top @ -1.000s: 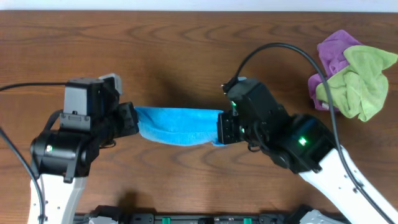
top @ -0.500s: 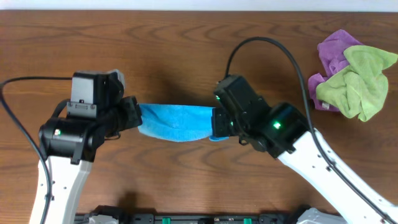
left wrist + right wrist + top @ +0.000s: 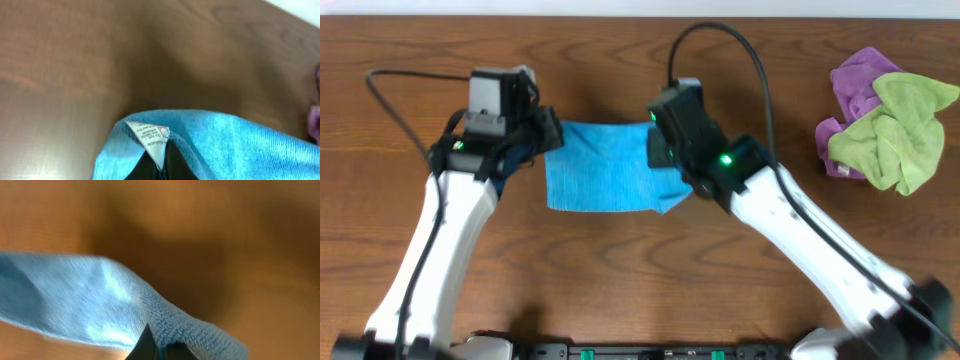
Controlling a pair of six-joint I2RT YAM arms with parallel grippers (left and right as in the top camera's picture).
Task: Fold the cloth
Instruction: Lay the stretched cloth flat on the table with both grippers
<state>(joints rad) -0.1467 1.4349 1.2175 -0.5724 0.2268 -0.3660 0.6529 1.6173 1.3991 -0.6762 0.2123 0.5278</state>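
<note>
I need to move the cloth's corner outward with my left gripper next, then lower it and let go, because the bare wood before the table's far edge is outward of and below my left gripper.
A blue cloth [image 3: 605,165] hangs stretched between my two grippers above the wooden table, its far edge held up and the rest draping down toward the front. My left gripper [image 3: 546,134] is shut on the cloth's far left corner; in the left wrist view the dark jaws [image 3: 162,161] pinch the cloth [image 3: 225,145] beside a white care label [image 3: 151,138]. My right gripper [image 3: 654,140] is shut on the far right corner; the right wrist view shows the jaws [image 3: 159,347] clamped on the blue cloth's [image 3: 90,295] thick folded edge.
A crumpled purple cloth [image 3: 858,85] and a green cloth [image 3: 900,135] lie in a heap at the table's right side. The table's far edge [image 3: 640,17] runs along the top of the overhead view.
Both grippers moved away from me toward the far side, carrying the cloth. The cloth went from a narrow bunched band to a spread square sheet.
</note>
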